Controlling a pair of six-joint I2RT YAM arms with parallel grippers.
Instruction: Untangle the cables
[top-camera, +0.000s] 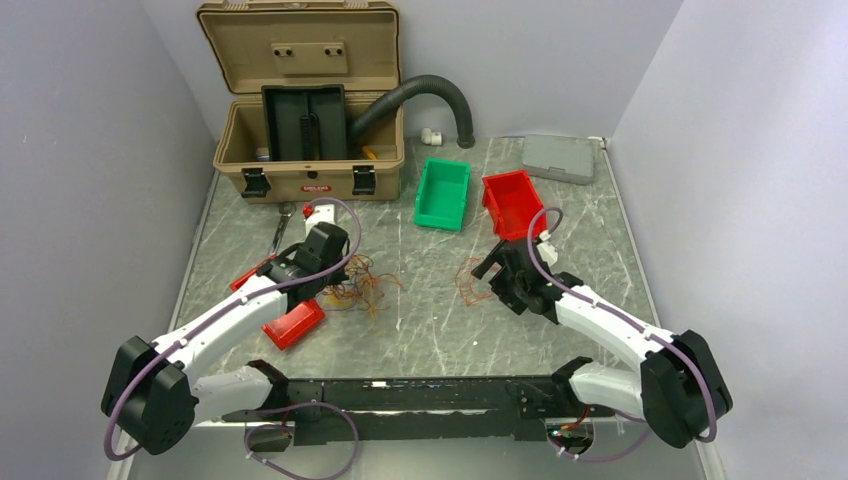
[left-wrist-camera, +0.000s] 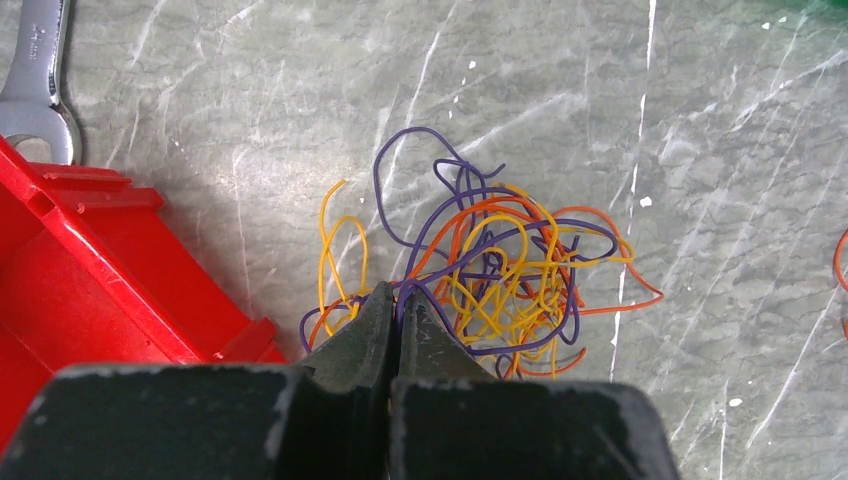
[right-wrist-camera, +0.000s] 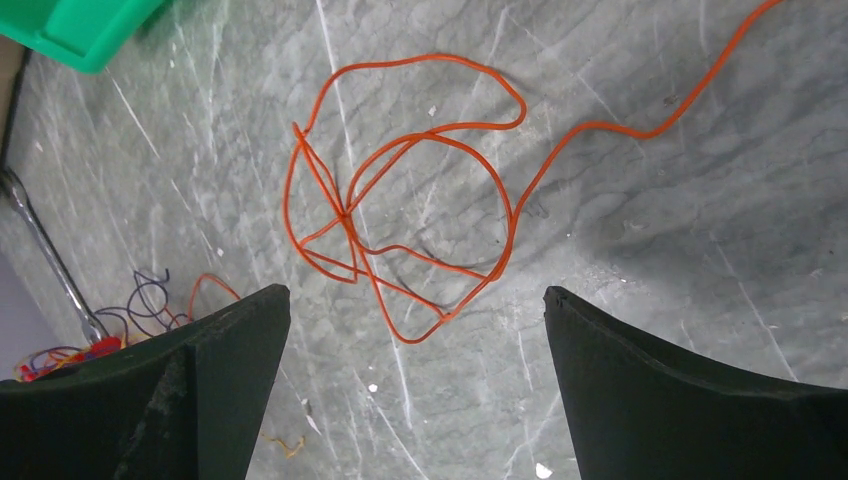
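My right gripper comes down onto the loose orange loops next, with its fingers on either side of their crossing pieces (top-camera: 469, 281) (right-wrist-camera: 348, 215).
The cables (top-camera: 362, 287) are a tangle of thin orange, yellow and purple wires on the marble table, left of centre. In the left wrist view the tangle (left-wrist-camera: 500, 270) lies just ahead of my left gripper (left-wrist-camera: 398, 295), whose jaws are pressed together with a purple strand pinched at the tips. In the top view the left gripper (top-camera: 322, 282) sits at the tangle's left edge. One orange wire (top-camera: 468, 283) lies apart to the right in loose loops (right-wrist-camera: 346, 218). My right gripper (right-wrist-camera: 412, 292) is wide open and empty just above and beside it, also seen from above (top-camera: 495, 272).
A red bin (top-camera: 293, 323) lies by the left arm (left-wrist-camera: 80, 290), with a wrench (top-camera: 281, 228) behind it. A green bin (top-camera: 443, 193) and another red bin (top-camera: 513, 203) stand mid-back. A tan toolbox (top-camera: 310, 150), black hose (top-camera: 430, 90) and grey case (top-camera: 560, 158) line the back.
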